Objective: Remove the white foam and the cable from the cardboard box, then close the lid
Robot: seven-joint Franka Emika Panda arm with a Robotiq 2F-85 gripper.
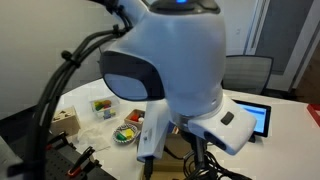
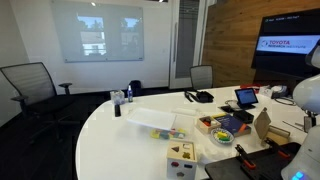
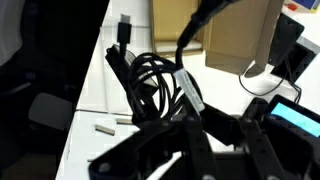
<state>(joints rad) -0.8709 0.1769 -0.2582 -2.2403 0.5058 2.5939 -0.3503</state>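
Note:
The tabletop beside the cardboard box [image 2: 262, 125] is bare, so I will move my gripper away from the box and lower it there to let go of the coiled black cable.
In the wrist view a coiled black cable [image 3: 150, 75] with a white tag hangs across the white table's edge, out of the cardboard box [image 3: 235, 35], which stands behind it at the top. My gripper [image 3: 225, 115] is dark at the bottom of that view. Its fingers are close together with a dark strand of the cable between them, so it looks shut on the cable. In an exterior view the cardboard box [image 2: 262, 125] stands with its lid up near the table's right end. A flat white piece [image 2: 150, 118], perhaps the foam, lies on the table.
The robot's white body [image 1: 175, 50] blocks most of an exterior view. A tablet [image 1: 255, 118], a wooden block toy [image 2: 182, 155], toy blocks [image 1: 128, 128] and a phone [image 2: 200, 96] are on the table [image 2: 120, 135]. Office chairs [image 2: 28, 85] stand around it.

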